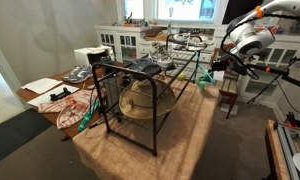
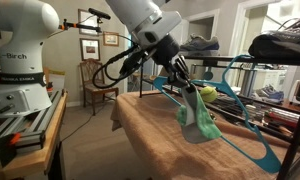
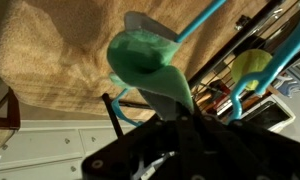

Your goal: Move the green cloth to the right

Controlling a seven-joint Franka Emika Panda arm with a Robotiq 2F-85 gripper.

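Note:
My gripper will next lower the held end of the green cloth toward the teal hanger's bottom bar and release it, because the cloth is already draped over that bar and can hang there.
The green cloth (image 2: 200, 120) hangs over the teal hanger's bottom bar, with one end held up by my gripper (image 2: 187, 88), above the tan-covered table (image 2: 150, 145) in an exterior view. In the wrist view the cloth (image 3: 148, 62) fills the middle of the picture, and its lower end runs down between my dark fingers (image 3: 180, 115). The gripper is shut on the cloth. A teal hanger (image 2: 242, 125) hangs from the black wire rack. In an exterior view my gripper (image 1: 210, 70) is at the table's far right end; the green cloth can be seen just below it there.
A black wire rack (image 1: 130, 95) stands on the table with shoes on top (image 2: 195, 44) and a straw hat beneath (image 1: 140, 100). A wooden chair (image 2: 90, 80) stands beyond the table. Papers and a small teal-green tool (image 1: 85, 118) lie at the table's left end.

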